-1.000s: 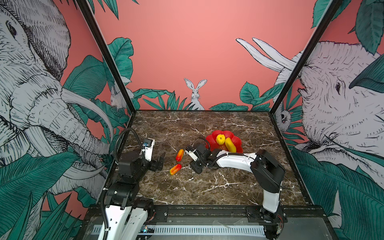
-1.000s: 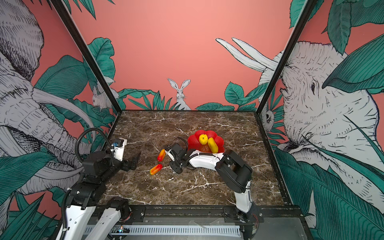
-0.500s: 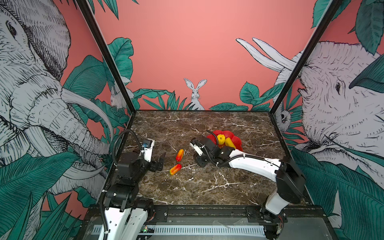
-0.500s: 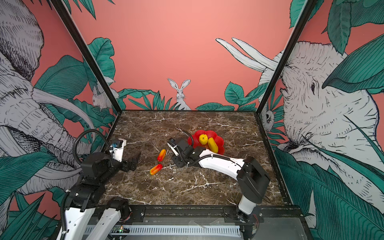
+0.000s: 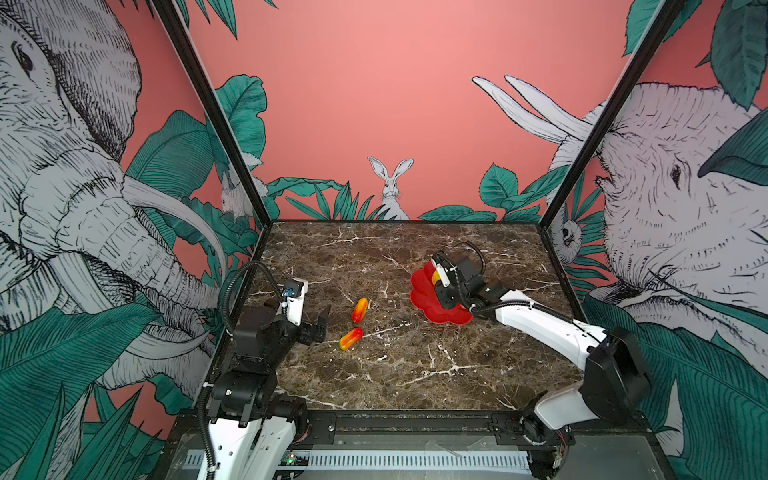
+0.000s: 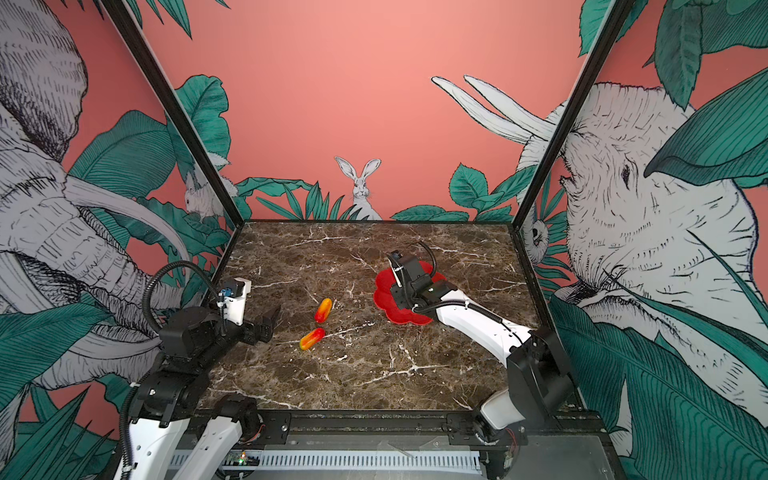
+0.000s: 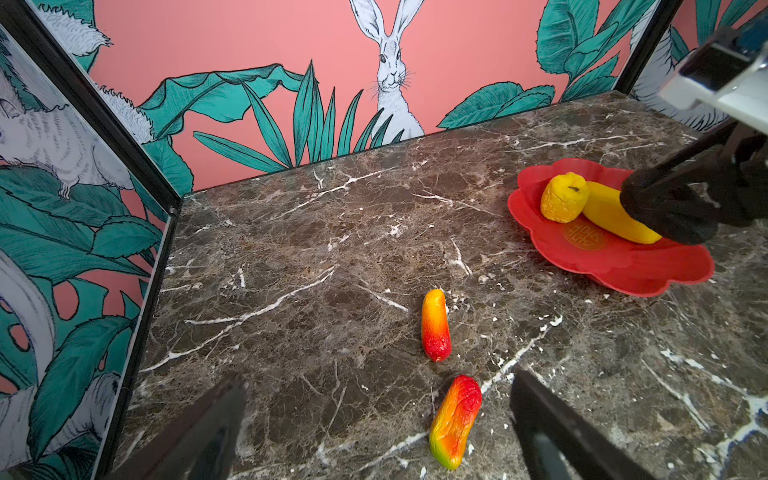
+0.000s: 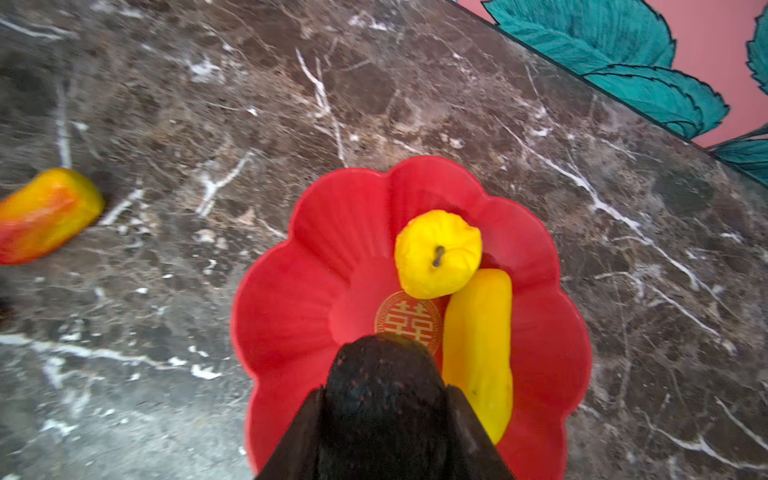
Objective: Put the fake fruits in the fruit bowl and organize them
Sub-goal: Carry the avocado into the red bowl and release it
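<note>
My right gripper should next bring the black oval fruit down to the bowl's bare red bottom below, beside the longer yellow oval (image 8: pixel 478 345), and let go of the black fruit there.
The red flower-shaped fruit bowl (image 5: pixel 428 305) (image 6: pixel 384 299) (image 8: pixel 286 299) (image 7: pixel 623 270) sits right of centre. A round yellow fruit (image 8: pixel 437 253) (image 7: pixel 563 199) and a longer yellow oval (image 8: pixel 478 345) (image 7: pixel 609 216) lie in it. My right gripper (image 8: pixel 384 415) (image 5: pixel 446 297) hangs over the bowl's near part, shut on the black oval fruit (image 8: pixel 382 390) (image 7: pixel 665 208). Two red-orange-yellow oblongs (image 5: pixel 360 309) (image 5: pixel 350 338) (image 7: pixel 435 324) (image 7: pixel 455 419) lie on the marble left of the bowl. My left gripper (image 7: pixel 376 395) (image 5: pixel 322 326) is open, well above the table, short of the nearer oblong.
The marble table (image 5: pixel 395 374) is walled by printed panels behind and on both sides, with black corner posts (image 5: pixel 216 112). The right arm (image 5: pixel 548 328) reaches in from the front right over the table's right part.
My right gripper has carried the black fruit from beside the oblongs at mid-table to the right and back, over the bowl. The left arm has not moved.
</note>
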`<state>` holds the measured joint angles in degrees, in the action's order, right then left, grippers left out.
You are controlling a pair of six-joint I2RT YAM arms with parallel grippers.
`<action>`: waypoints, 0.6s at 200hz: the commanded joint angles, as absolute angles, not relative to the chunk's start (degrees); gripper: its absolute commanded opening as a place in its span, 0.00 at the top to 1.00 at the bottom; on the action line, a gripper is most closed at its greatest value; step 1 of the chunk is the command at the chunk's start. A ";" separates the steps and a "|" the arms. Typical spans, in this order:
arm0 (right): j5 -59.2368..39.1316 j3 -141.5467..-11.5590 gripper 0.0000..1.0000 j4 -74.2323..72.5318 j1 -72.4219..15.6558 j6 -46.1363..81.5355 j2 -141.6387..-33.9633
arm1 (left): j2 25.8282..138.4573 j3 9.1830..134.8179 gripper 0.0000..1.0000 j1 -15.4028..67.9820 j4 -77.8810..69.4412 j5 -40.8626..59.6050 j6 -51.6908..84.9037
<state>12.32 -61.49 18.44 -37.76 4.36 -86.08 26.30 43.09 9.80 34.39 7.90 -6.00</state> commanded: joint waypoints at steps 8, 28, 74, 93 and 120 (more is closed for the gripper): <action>17.41 -59.91 0.94 14.25 -37.42 0.26 -89.64 | 26.72 42.80 0.00 9.40 33.93 7.13 -5.90; 17.35 -58.69 0.92 11.23 -37.09 0.05 -91.29 | 26.59 42.85 0.00 9.33 34.06 6.48 -6.15; 18.07 -57.79 0.91 8.09 -35.53 0.76 -95.33 | 25.45 42.63 0.00 9.32 34.51 4.79 -6.32; 18.42 -57.83 0.91 7.74 -35.42 0.97 -96.35 | 25.74 42.78 0.00 9.32 34.36 4.51 -6.55; 19.25 -57.48 0.90 7.12 -35.38 0.81 -96.92 | 25.45 42.93 0.00 9.30 34.45 3.37 -6.87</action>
